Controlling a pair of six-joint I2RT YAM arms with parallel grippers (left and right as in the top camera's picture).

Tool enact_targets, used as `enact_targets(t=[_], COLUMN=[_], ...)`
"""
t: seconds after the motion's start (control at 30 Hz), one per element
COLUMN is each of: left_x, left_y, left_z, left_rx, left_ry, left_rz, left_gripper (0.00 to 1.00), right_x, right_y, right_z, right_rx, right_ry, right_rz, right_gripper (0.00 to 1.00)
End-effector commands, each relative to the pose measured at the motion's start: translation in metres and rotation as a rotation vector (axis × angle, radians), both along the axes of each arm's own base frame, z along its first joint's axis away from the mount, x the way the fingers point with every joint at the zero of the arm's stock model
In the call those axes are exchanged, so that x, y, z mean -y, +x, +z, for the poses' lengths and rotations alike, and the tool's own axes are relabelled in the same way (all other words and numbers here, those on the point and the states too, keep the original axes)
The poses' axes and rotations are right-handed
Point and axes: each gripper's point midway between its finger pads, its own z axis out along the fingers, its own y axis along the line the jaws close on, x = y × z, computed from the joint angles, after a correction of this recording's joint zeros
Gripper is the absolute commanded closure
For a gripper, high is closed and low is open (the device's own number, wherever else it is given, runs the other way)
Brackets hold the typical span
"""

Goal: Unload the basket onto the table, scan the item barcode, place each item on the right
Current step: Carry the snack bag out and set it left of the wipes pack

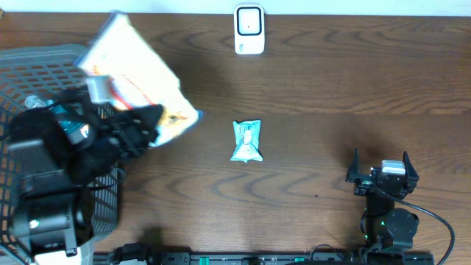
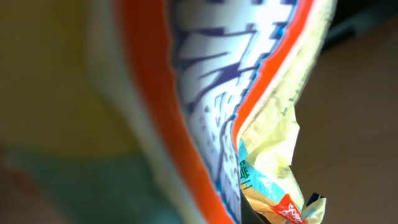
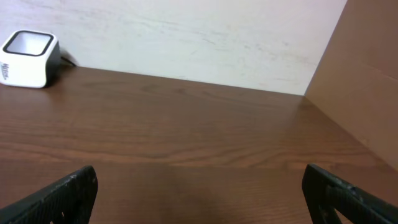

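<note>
I will next move my left gripper down toward the teal packet and release the snack bag [image 1: 136,77] on the tabletop just short [image 1: 209,131] of it, where the wood is bare.
A large yellow and white snack bag [image 1: 136,77] with orange trim hangs tilted above the table's left side. My left gripper [image 1: 151,121] is shut on its lower edge. In the left wrist view the bag [image 2: 211,93] fills the frame in a blur, and no barcode shows. The white barcode scanner [image 1: 249,29] stands at the far middle of the table, to the right of the bag and apart from it. My right gripper [image 1: 380,163] rests near the front right, open with nothing between its fingers [image 3: 68,193]. The scanner [image 3: 28,59] appears far left in its view.
A grey mesh basket [image 1: 29,66] sits at the left edge under the left arm. A small teal packet [image 1: 246,140] lies in the table's middle. A brown cardboard wall [image 3: 367,74] stands to the right.
</note>
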Motion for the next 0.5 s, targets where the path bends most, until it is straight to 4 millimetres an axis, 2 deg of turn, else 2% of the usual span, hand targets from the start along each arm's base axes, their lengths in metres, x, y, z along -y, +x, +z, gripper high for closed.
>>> enact_targets(t=[0.0,0.13,0.33,0.47], left_x=[0.014,0.044,0.079,0.100], left_y=[0.014,0.022,0.041,0.055], left_z=[-0.021,-0.049,-0.108,-0.156], left_rx=[-0.022,-0.081,-0.220,-0.327], left_ry=[0.156,0.259,0.397,0.458], left_rz=[0.033,-0.017,-0.056,-0.107], left_gripper=[0.92,0.93,0.93,0.93], right_x=[0.002,0.002,0.002,0.002], right_y=[-0.001,-0.001,-0.001,-0.001], right_z=[0.000,0.000,0.000,0.000], right_rx=[-0.002,-0.002,-0.002,-0.002], right_ry=[-0.007,-0.007,-0.007,-0.007], right_rz=[-0.011,-0.011,-0.011,-0.011], right_gripper=[0.01,0.01,0.01,0.01])
